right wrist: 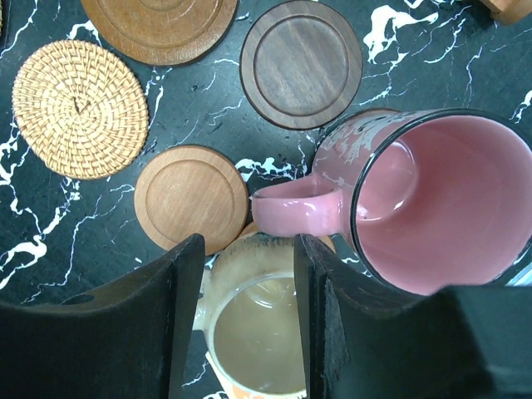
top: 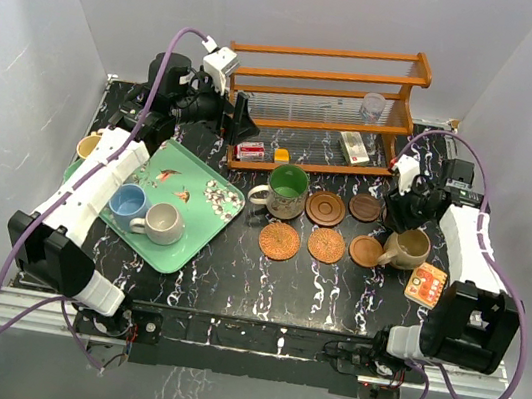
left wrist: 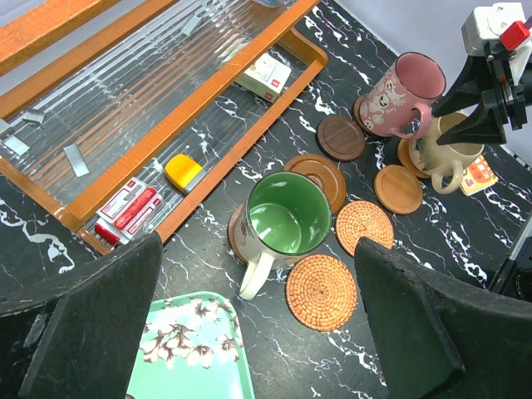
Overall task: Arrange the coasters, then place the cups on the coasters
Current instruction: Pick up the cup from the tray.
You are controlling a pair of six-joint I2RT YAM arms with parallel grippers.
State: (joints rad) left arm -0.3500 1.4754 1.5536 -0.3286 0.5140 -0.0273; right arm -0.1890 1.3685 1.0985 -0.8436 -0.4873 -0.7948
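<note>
The cream cup sits below the left gripper and to its left in the top view, so the left gripper next needs to move back and down onto the cream cup's far rim (top: 165,206).
A green cup (top: 288,191) stands on a coaster, with bare coasters around it: two woven (top: 280,240) (top: 326,244), a ringed brown one (top: 325,208), a dark one (top: 365,208) and a smooth one (top: 366,251). The pink cup (right wrist: 432,199) sits over a coaster edge, its handle just past my right gripper's (right wrist: 249,245) fingertips. That gripper's jaws are partly apart above the tan cup (right wrist: 258,332) and clamp nothing. In the top view the right gripper (top: 405,196) hides the pink cup. My left gripper (left wrist: 258,245) hangs wide open, high over the green cup (left wrist: 287,216).
A green tray (top: 212,221) at left carries a light blue cup (top: 127,201) and a cream cup (top: 163,224); a yellow cup (top: 87,144) peeks out behind the left arm. A wooden rack (top: 326,77) with a glass tumbler (top: 372,105) lines the back. An orange card (top: 426,284) lies at right.
</note>
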